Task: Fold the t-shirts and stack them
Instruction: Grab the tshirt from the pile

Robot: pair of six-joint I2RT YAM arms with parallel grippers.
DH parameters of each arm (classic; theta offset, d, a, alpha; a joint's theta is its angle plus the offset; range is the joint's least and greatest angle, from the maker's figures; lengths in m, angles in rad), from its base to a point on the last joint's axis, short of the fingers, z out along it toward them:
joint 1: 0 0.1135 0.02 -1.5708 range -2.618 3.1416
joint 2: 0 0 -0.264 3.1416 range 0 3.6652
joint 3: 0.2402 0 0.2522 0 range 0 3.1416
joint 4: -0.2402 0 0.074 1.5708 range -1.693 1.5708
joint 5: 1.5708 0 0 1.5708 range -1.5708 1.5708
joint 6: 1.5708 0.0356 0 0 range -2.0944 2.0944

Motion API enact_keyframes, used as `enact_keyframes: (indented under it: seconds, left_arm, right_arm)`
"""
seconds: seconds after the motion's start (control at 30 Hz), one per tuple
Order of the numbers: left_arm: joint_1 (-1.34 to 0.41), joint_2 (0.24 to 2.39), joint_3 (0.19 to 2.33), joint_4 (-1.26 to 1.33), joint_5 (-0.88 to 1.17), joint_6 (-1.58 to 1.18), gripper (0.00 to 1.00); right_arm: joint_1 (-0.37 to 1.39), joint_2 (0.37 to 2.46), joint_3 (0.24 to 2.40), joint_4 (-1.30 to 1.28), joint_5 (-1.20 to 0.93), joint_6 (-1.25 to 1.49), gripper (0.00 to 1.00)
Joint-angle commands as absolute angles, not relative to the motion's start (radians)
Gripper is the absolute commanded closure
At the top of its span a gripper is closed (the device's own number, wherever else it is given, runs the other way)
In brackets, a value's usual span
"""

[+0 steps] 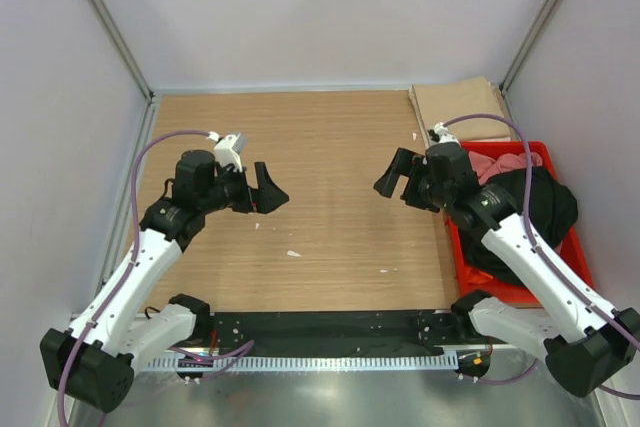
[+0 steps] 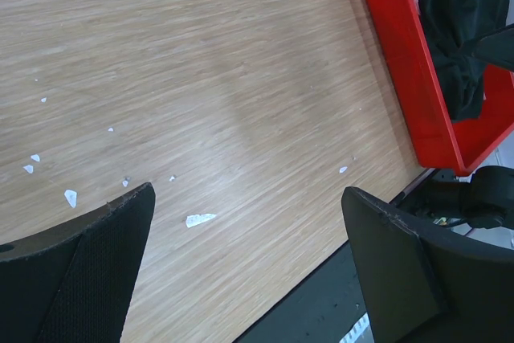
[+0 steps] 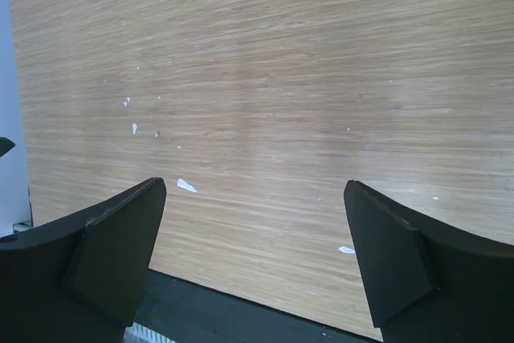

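My right gripper should next swing across, point down, go down and close, because the black t-shirt's far part (image 1: 541, 189) is on top, below my gripper and to its right in the top view.
A black t-shirt (image 1: 535, 209) lies crumpled in the red crate (image 1: 566, 264) at the right, with a dusty pink t-shirt (image 1: 497, 163) under it at the crate's far end. The black shirt also shows in the left wrist view (image 2: 458, 22). A tan t-shirt (image 1: 458, 107) lies folded at the table's far right corner. An orange shirt is partly in view in the crate, beneath the black one. My left gripper (image 1: 268, 189) is open and empty above the table's left middle. My right gripper (image 1: 393, 177) is open and empty just left of the crate. Both grippers point toward each other over bare wood.
The wooden table (image 1: 320, 147) bears small white paper scraps (image 1: 293, 253). White walls with metal frame posts close in the left, back and right. A black strip (image 1: 330, 325) runs along the near edge between the arm bases.
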State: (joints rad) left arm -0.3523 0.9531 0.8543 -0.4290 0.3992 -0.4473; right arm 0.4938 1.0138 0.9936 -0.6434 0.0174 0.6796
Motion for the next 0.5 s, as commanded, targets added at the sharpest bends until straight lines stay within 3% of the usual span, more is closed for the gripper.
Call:
enact_keyframes:
  seconds: [0.0, 0.17, 0.3, 0.47]
  left_arm:
    - [-0.354, 0.934, 0.884, -0.426, 0.391, -0.433, 0.00]
    - [-0.353, 0.920, 0.884, -0.433, 0.397, -0.434, 0.00]
    - [-0.353, 0.922, 0.880, -0.442, 0.374, -0.436, 0.00]
    - [-0.353, 0.939, 0.885, -0.448, 0.387, -0.445, 0.00]
  right_arm:
    - [0.492, 0.980, 1.002, -0.652, 0.104, 0.689, 0.00]
    - [0.492, 1.078, 1.136, -0.800, 0.349, 0.729, 0.00]
    - [0.491, 1.236, 1.320, -1.071, 0.698, 0.769, 0.00]
    - [0.321, 1.345, 1.365, -1.134, 0.770, 0.758, 0.00]
